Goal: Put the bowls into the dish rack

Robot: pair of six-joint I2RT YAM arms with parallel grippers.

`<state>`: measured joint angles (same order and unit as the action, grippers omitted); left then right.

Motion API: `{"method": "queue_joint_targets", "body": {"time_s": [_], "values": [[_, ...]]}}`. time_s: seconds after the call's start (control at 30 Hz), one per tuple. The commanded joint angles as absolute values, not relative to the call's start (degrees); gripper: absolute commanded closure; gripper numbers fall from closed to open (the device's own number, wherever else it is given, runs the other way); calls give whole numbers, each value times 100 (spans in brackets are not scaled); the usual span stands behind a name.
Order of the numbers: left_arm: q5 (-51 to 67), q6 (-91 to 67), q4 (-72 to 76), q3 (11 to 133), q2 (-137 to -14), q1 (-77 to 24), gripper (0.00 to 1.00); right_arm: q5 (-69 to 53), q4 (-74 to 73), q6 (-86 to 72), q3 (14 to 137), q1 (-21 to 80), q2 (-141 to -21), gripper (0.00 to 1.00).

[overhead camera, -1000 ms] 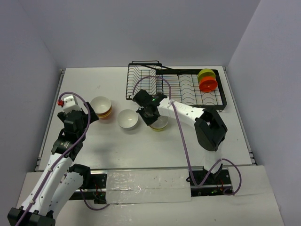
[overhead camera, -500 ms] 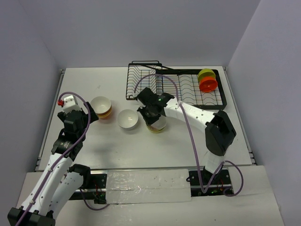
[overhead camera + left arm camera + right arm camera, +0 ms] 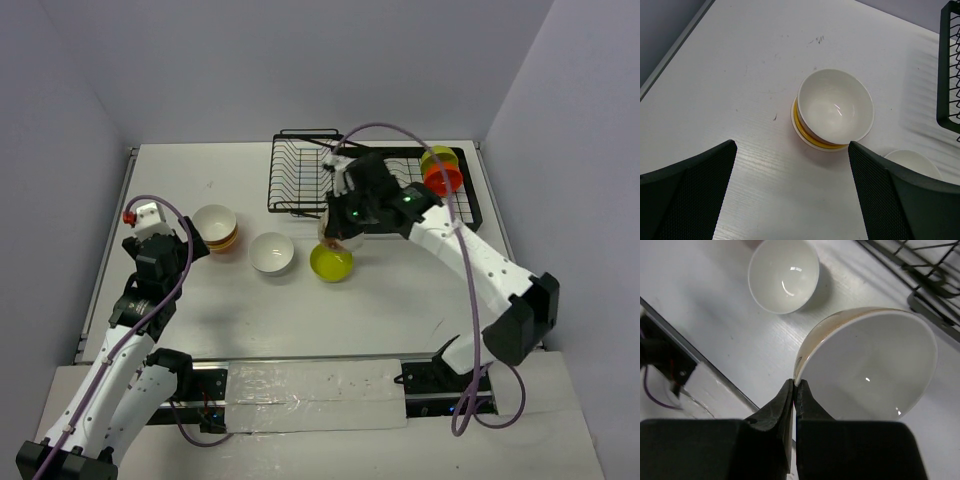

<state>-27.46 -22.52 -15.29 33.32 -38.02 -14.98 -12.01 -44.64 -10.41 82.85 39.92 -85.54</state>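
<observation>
The robot should next turn its right gripper, move it to the right in the top view and let go in the rack's space before the orange bowl, because that spot is empty.
My right gripper [image 3: 796,382] is shut on the rim of a white bowl [image 3: 870,370] with a tan-orange outside and holds it tilted above the table, just in front of the black wire dish rack [image 3: 300,180]. In the top view this gripper [image 3: 335,238] hangs over a lime-green bowl [image 3: 331,263] on the table. A white bowl [image 3: 271,253] sits to its left, and a stack of bowls [image 3: 215,227] with a white one on top is farther left. My left gripper [image 3: 792,145] is open and empty, just short of that stack [image 3: 835,107].
Two bowls, one lime-yellow [image 3: 438,157] and one orange [image 3: 442,179], stand at the rack's right end. The rack's corner shows at the right edge of the left wrist view [image 3: 950,65] and at the top right of the right wrist view [image 3: 925,275]. Grey walls surround the table.
My right arm lifted the white bowl off the lime-green bowl and swung up and right toward the rack, uncovering the lime-green bowl. The left arm has not moved.
</observation>
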Motion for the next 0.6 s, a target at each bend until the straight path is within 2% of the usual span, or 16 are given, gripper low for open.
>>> {"method": "queue_joint_targets", "body": {"time_s": [0.0,0.23,0.43,0.57], "values": [[-2769,-2162,-1310,3322,-3727,-1512,1,-1878,-3930,-1213,8088,3247,-7727,100],[-2725,-2206,-1257,3305,-3648,-1512,1,-3251,-2305,-1898,6813,1390,-6856,100],[-2654,-2250,-1091,3454,-3735,-1512,1,-3471,-767,-2486,6206,520,-6829,100],[-2795,-2215,-862,3489,-3797,-1512,1,-3752,990,-3207,5338,-348,-6838,100]]}}
